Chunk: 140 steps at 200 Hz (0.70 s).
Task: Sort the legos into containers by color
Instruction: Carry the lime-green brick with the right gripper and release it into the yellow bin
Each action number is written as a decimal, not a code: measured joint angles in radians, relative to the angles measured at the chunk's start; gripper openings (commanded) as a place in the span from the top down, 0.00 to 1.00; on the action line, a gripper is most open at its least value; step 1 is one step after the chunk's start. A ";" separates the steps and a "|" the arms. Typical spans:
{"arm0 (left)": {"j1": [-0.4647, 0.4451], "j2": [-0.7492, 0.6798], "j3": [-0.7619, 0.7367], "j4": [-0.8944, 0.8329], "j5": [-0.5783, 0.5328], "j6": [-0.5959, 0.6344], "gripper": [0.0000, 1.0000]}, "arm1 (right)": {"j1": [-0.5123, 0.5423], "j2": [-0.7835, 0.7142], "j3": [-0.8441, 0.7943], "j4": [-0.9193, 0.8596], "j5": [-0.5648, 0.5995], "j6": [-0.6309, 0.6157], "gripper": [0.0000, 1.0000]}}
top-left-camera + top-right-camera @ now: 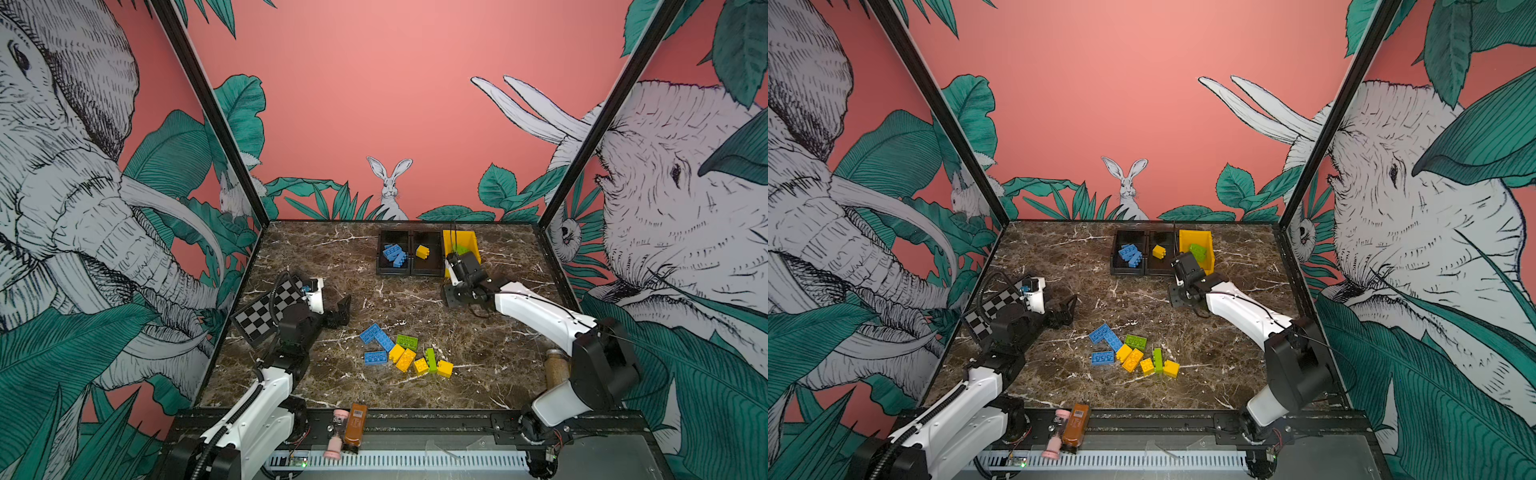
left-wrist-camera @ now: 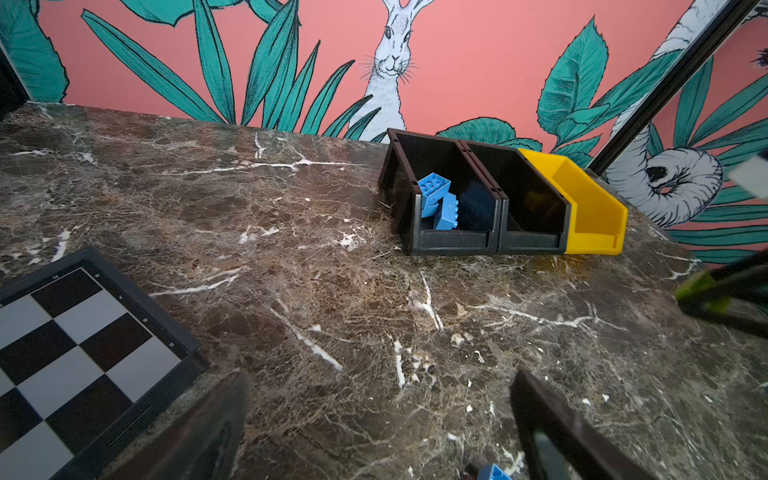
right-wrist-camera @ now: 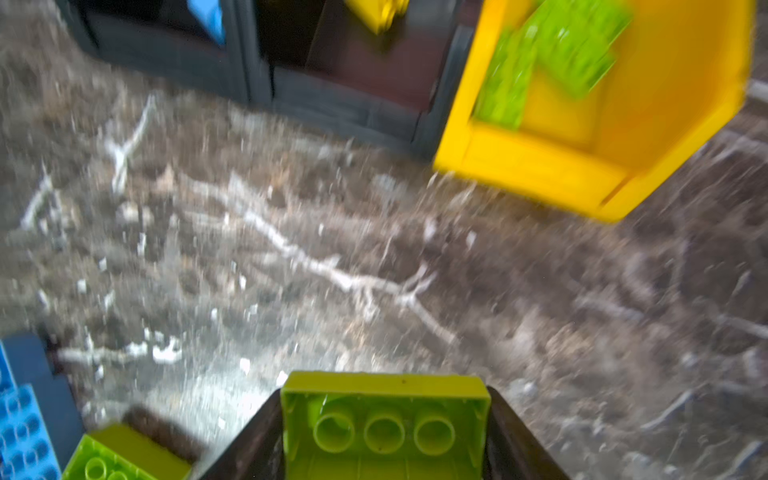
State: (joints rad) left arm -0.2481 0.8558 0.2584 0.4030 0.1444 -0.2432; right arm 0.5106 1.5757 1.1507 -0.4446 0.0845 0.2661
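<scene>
My right gripper is holding the lime green lego and next needs to carry it outward over the yellow container (image 1: 1197, 249) (image 3: 596, 84) and let it go, as that container lies outward and has the matching green legos.
My right gripper (image 3: 384, 390) is shut on a lime green lego (image 3: 384, 419), seen from its hollow underside. In both top views that gripper (image 1: 451, 262) hangs at the near edge of the yellow container (image 1: 469, 241), which holds green legos (image 1: 1198, 251). Beside it stand two black containers: the left one (image 1: 392, 272) holds blue legos (image 1: 394, 252), the middle one (image 1: 428, 272) a yellow lego (image 1: 422, 251). Several blue, green and yellow legos (image 1: 406, 360) lie in a loose pile mid-table. My left gripper (image 1: 343, 309) stands open and empty, high over bare marble left of the pile.
A checkerboard (image 1: 266, 309) lies at the table's left edge under my left arm. A brown bottle (image 1: 355, 428) and a pink one (image 1: 336, 434) lie on the front rail. A jar (image 1: 557, 368) stands at the front right beside my right arm.
</scene>
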 measured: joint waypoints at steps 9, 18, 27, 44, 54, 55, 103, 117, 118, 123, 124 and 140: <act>0.000 0.000 0.000 0.000 0.000 0.000 0.01 | -0.024 0.027 0.049 -0.001 -0.006 -0.018 0.46; 0.000 0.000 0.000 0.000 -0.002 0.000 0.01 | -0.052 0.063 0.098 0.004 -0.013 -0.036 0.46; 0.000 0.000 0.000 0.000 -0.003 0.000 0.01 | -0.074 0.093 0.134 0.010 -0.022 -0.048 0.46; 0.000 0.000 0.000 0.000 -0.003 0.000 0.01 | -0.119 0.160 0.213 0.009 -0.039 -0.071 0.46; 0.000 0.000 0.000 0.000 -0.003 0.000 0.01 | -0.149 0.209 0.265 0.013 -0.050 -0.079 0.46; 0.000 0.000 0.000 0.000 -0.003 0.000 0.01 | -0.151 0.211 0.269 0.014 -0.051 -0.080 0.46; 0.000 0.000 0.000 0.000 -0.003 0.000 0.01 | -0.237 0.401 0.461 0.010 -0.094 -0.095 0.46; 0.000 0.000 0.000 0.000 -0.003 0.000 0.01 | -0.245 0.442 0.504 0.008 -0.103 -0.095 0.45; 0.000 0.000 0.000 0.000 -0.003 0.000 0.01 | -0.245 0.445 0.509 0.007 -0.103 -0.095 0.45; 0.000 0.000 0.000 0.000 -0.003 0.000 0.01 | -0.246 0.457 0.520 0.005 -0.104 -0.095 0.45; 0.000 0.000 0.000 0.000 -0.003 0.000 0.01 | -0.247 0.460 0.526 0.004 -0.105 -0.095 0.44; 0.000 0.001 0.000 0.000 -0.003 0.000 0.01 | -0.254 0.494 0.565 -0.002 -0.105 -0.095 0.41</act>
State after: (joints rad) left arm -0.2481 0.8570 0.2584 0.4034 0.1410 -0.2436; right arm 0.2565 2.0701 1.7153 -0.4469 -0.0208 0.1711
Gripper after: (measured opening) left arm 0.991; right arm 0.625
